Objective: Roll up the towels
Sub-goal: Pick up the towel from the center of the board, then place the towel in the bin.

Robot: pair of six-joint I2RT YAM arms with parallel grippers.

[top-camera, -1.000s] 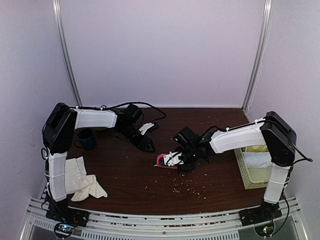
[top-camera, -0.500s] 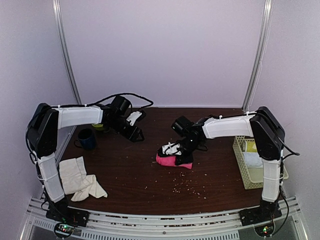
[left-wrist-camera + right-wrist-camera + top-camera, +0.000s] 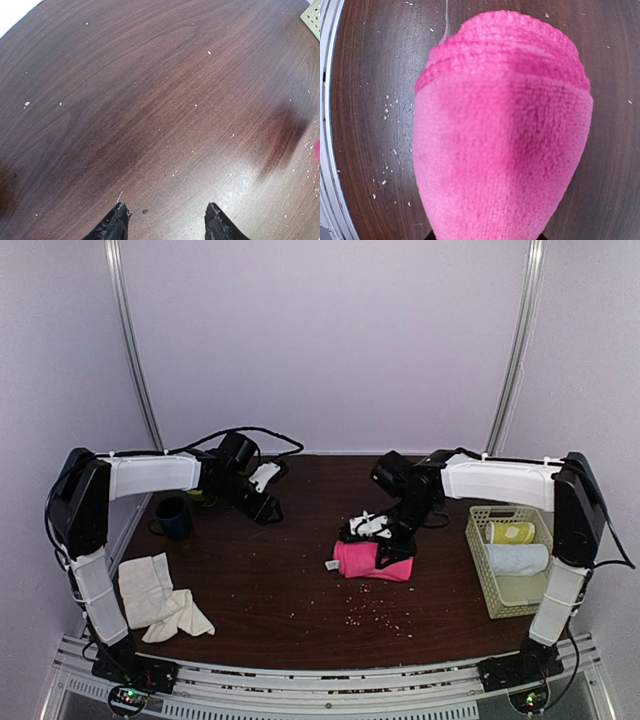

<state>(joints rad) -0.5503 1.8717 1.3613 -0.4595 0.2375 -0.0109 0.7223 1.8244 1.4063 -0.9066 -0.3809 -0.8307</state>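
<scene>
The basket's near end [image 3: 522, 590] is empty, so I will swing my right gripper to the right in the top view, lower it there and let go of the pink towel [image 3: 372, 560].
The bright pink towel [image 3: 372, 560] is a thick roll at the table's middle. My right gripper [image 3: 378, 532] is shut on it from above. In the right wrist view the pink towel [image 3: 502, 150] fills the frame and hides nearly all of my right gripper [image 3: 485, 236]. The cream towel [image 3: 155, 595] lies crumpled at the front left, away from both grippers. My left gripper [image 3: 268, 506] is open and empty at the back left. In the left wrist view my left gripper [image 3: 166, 210] has only bare wood between its two fingertips.
A pale mesh basket [image 3: 480, 562] stands at the right edge, holding a yellow-green towel roll [image 3: 510, 532] and a white towel roll [image 3: 518, 558]. A dark blue mug [image 3: 175, 517] stands at the back left. Crumbs are scattered over the brown table [image 3: 300, 610].
My right gripper has carried the pink towel to the right, toward the basket. My left arm drew back to the left at first and has since stayed still.
</scene>
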